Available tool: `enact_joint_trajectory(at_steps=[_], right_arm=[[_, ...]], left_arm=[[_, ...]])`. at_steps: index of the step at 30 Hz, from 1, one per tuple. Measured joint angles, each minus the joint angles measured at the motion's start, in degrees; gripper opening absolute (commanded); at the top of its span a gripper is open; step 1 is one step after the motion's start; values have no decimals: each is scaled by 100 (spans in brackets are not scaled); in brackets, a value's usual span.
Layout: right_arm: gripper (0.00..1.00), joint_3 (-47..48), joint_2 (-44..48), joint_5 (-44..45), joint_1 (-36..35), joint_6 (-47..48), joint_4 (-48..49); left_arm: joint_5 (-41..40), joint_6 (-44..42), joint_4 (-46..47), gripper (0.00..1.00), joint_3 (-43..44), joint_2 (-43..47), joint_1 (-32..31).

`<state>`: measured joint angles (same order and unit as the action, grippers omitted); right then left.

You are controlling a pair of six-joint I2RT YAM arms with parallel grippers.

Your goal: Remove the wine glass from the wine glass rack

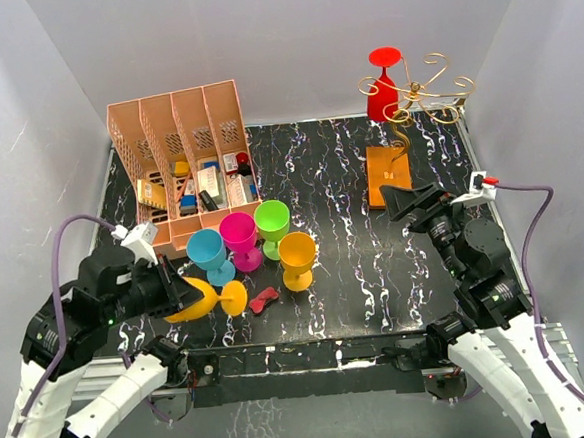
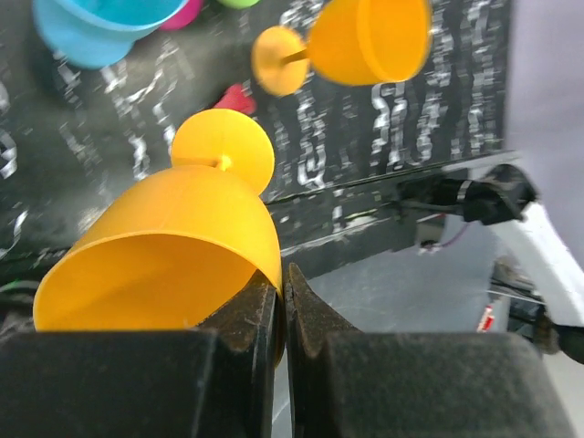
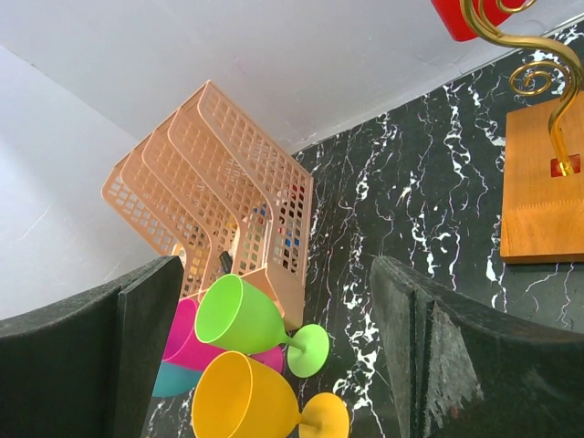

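Note:
The orange wine glass has its bowl tilted sideways, so my left gripper will next turn and move toward the blue glass (image 1: pixel 209 254) (image 2: pixel 97 31), then stand the orange wine glass on its foot.
The gold wire wine glass rack (image 1: pixel 426 94) stands on its orange-brown wooden base (image 1: pixel 388 175) at the back right. A red wine glass (image 1: pixel 382 84) hangs upside down from its left arm. The base (image 3: pixel 542 187) and a curled wire also show in the right wrist view. My right gripper (image 1: pixel 399 202) is open and empty, just in front of the base. My left gripper (image 1: pixel 173 290) is shut on the rim of an orange wine glass (image 1: pixel 205 300) that lies tilted at the front left; the rim shows pinched in the left wrist view (image 2: pixel 164 246).
Blue (image 1: pixel 210 255), pink (image 1: pixel 241 239), green (image 1: pixel 273 226) and orange (image 1: pixel 298 259) glasses stand upright at centre left. A pink slotted file organiser (image 1: pixel 184 161) with small items is behind them. A small red object (image 1: pixel 264 300) lies near the front edge.

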<state>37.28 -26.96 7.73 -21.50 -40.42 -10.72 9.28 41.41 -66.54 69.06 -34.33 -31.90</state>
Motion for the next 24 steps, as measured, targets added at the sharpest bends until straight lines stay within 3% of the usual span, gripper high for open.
enact_joint_trajectory(at_steps=[5,11,24], right_arm=[[91,-44,111,44,0,31,-7],[92,-66,184,63,0,28,-140],[92,-66,295,74,0,-20,-289]], left_arm=[[-446,-52,-723,0,26,-505,0],[-863,-136,-850,0,-203,-1425,0],[-1036,-415,254,1,-597,-2728,0]])
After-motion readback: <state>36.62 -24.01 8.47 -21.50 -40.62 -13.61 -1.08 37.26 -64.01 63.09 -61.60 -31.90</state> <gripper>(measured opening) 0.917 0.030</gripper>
